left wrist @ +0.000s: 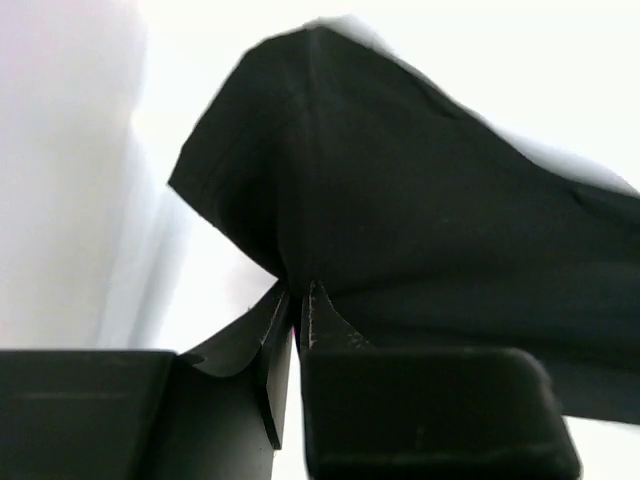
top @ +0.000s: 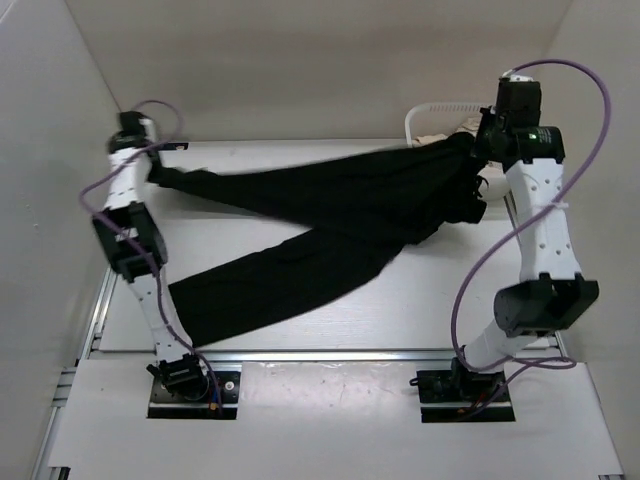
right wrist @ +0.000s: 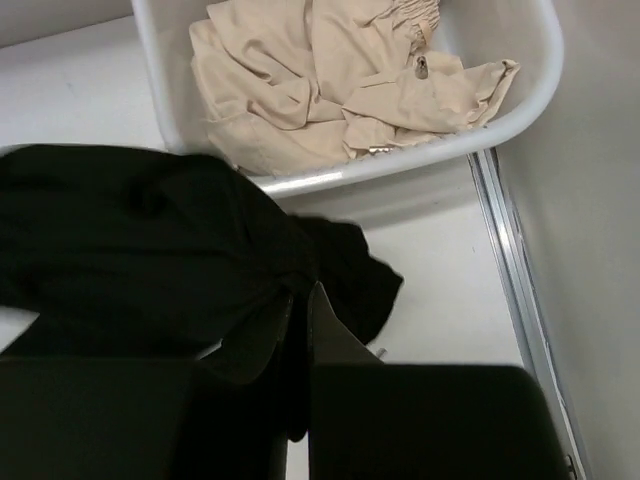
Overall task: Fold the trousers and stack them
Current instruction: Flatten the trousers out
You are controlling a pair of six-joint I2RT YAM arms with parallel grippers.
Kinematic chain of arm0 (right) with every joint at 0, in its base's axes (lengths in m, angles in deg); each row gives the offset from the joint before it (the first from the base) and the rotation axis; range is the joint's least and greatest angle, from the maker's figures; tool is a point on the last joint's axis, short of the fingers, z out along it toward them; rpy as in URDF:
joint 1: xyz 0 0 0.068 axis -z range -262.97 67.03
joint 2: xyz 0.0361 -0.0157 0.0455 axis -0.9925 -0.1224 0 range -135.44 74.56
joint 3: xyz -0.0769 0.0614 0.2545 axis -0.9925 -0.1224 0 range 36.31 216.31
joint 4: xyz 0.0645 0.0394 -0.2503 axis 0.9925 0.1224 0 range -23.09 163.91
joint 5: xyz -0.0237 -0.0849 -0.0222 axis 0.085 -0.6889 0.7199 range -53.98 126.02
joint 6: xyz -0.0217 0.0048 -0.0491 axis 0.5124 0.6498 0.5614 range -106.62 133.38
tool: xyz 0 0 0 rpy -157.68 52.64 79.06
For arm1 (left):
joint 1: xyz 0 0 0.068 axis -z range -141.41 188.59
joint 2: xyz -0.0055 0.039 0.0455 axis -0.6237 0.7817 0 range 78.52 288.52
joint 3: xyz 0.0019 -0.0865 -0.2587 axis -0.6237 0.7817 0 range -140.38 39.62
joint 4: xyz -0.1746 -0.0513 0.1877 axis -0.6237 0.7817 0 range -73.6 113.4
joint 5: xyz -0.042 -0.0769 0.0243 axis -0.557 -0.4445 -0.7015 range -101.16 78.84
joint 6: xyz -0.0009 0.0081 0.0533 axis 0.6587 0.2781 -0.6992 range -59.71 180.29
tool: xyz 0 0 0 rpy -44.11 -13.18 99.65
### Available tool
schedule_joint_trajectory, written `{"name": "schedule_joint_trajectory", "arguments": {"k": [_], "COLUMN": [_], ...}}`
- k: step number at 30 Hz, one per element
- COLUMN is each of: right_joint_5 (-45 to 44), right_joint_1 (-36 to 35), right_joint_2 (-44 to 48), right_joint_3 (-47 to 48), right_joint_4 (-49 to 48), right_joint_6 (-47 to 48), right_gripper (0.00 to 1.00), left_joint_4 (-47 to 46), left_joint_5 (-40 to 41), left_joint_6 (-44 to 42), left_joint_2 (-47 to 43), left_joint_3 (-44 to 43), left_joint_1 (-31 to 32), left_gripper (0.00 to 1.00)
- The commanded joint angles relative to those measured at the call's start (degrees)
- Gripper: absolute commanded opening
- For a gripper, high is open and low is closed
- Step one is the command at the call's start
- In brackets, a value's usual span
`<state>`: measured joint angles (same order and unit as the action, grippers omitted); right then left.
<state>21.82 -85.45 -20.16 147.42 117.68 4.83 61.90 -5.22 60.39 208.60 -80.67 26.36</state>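
Observation:
The trousers' waist end is held up beside the basket. It goes back and down onto the bare near tabletop next, where my right gripper releases it.
The black trousers [top: 330, 215] lie spread across the table, one leg stretched to the far left, the other running to the near left. My left gripper [top: 152, 172] is shut on the end of the far leg [left wrist: 400, 230], lifted off the table. My right gripper [top: 478, 150] is shut on the waist end [right wrist: 180, 230] at the far right, held up beside the basket. In both wrist views the jaws are pinched together with black cloth between them.
A white basket [right wrist: 520, 100] with a beige cloth garment [right wrist: 330, 80] in it stands at the far right corner; it also shows in the top view [top: 425, 115]. A metal rail [right wrist: 510, 270] runs along the table's right edge. White walls enclose the table.

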Motion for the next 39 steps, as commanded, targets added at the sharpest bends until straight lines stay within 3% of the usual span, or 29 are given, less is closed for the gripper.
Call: {"name": "schedule_joint_trajectory", "arguments": {"k": [1, 7, 8, 13, 18, 20, 22, 23, 27, 31, 34, 36, 39], "right_joint_5": [-1.6, -1.1, 0.0, 1.5, 3.8, 3.3, 1.1, -0.1, -5.2, -3.9, 3.9, 8.0, 6.9], "right_joint_1": [0.0, 0.5, 0.5, 0.5, 0.5, 0.5, 0.5, 0.5, 0.5, 0.5, 0.5, -1.2, -3.4], "right_joint_2": [7.4, 23.9, 25.6, 34.8, 38.5, 38.5, 37.8, 37.8, 34.5, 28.5, 22.7, 21.8, 24.6], "right_joint_3": [-2.5, -28.4, -31.8, -50.3, -61.7, -63.7, -63.7, -62.1, -52.2, -35.6, -22.5, -19.5, -24.7], "right_joint_4": [-0.4, -0.4, 0.1, 1.4, -0.5, -0.5, 0.6, 1.3, 3.9, 3.9, 3.9, 3.2, 3.7], "right_joint_6": [-0.1, -6.5, -7.3, -11.7, -16.0, -16.7, -16.7, -16.1, -12.0, -7.1, -3.3, -2.7, -2.9], "right_gripper": [0.00, 0.00, 0.00, 0.00, 0.00, 0.00, 0.00, 0.00, 0.00, 0.00, 0.00, 0.00, 0.00], "left_joint_4": [3.8, 9.8, 9.8, 9.8, 8.3, 8.3, 8.3, 8.3, 8.3, 8.3, 8.3, 8.3, 7.5], "left_joint_5": [5.1, 5.7, 5.7, 6.9, 10.2, 11.7, 14.7, 15.7, 16.9, 12.2, 9.7, 8.0, 6.1], "left_joint_6": [-0.1, -0.1, -0.1, -0.1, -0.1, -0.1, -0.1, -0.1, -0.1, -0.1, -0.1, -0.1, -0.1], "left_joint_2": [-22.0, -36.7, -40.7, -51.2, -59.4, -60.9, -63.0, -63.7, -65.5, -61.4, -56.8, -55.2, -52.7], "left_joint_3": [5.3, 29.1, 36.5, 55.9, 73.0, 76.5, 80.7, 81.7, 81.2, 73.7, 70.5, 70.5, 72.1], "left_joint_1": [-5.3, -11.5, -12.9, -13.7, -14.3, -14.3, -16.2, -17.0, -21.8, -26.4, -27.2, -27.2, -27.2], "left_gripper": [0.21, 0.21, 0.21, 0.21, 0.29, 0.37, 0.45, 0.56, 0.84, 0.85, 0.86, 0.89, 0.91]}}
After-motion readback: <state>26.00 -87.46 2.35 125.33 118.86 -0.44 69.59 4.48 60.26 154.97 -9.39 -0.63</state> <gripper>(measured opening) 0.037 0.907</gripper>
